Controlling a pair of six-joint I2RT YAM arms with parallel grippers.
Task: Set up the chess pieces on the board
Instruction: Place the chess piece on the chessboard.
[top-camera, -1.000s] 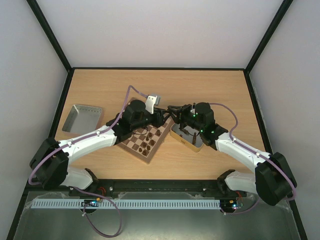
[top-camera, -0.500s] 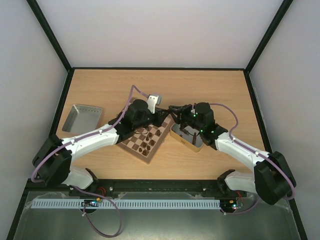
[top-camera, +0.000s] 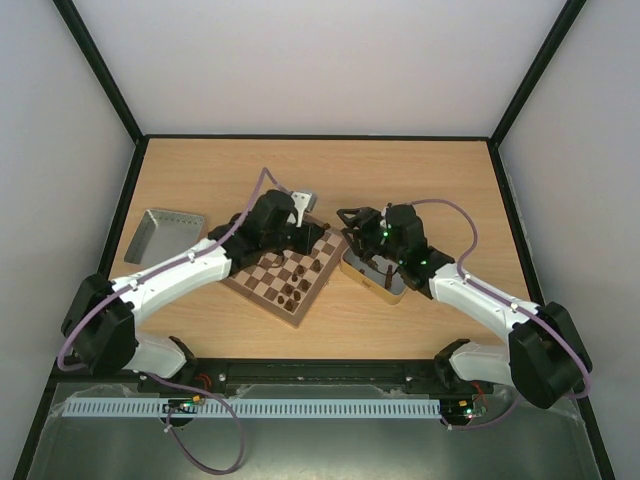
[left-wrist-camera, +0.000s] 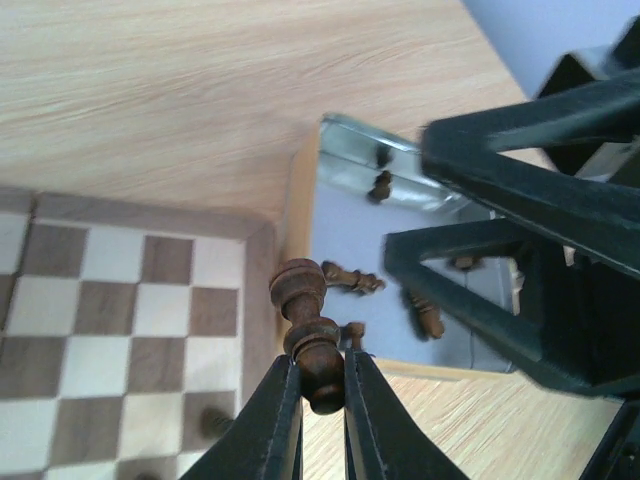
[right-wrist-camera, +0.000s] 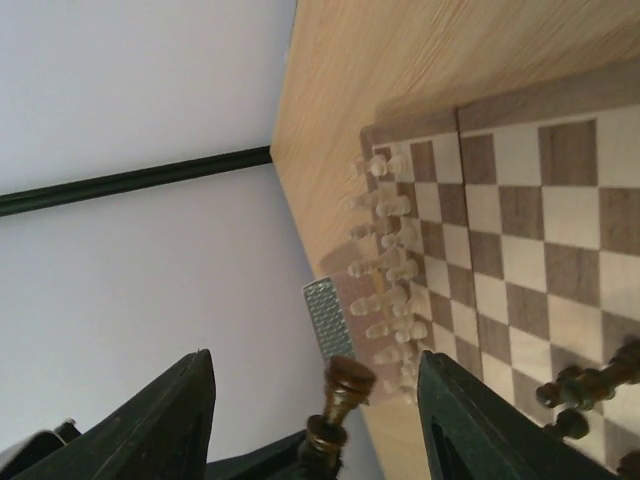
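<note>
My left gripper needs to move back and down next, onto an open square of the board by the dark pieces. That square is below, to the left in the top view.
My left gripper is shut on a dark brown chess piece, gripped by its head with the rest sticking out past the fingertips. It hangs above the board's rim, beside the metal tin. My right gripper is open, and the same dark piece stands free between its fingers. In the top view both grippers, left and right, meet over the board's far right corner. Several pale pieces line one edge of the board. Dark pieces stand on its near side.
The tin lies right of the board, with loose dark pieces lying in it. A grey tray sits at the left of the table.
My left gripper has shut on the dark piece that the right gripper held. The right gripper's jaws have then opened wide off it, and the left arm has shifted a little.
</note>
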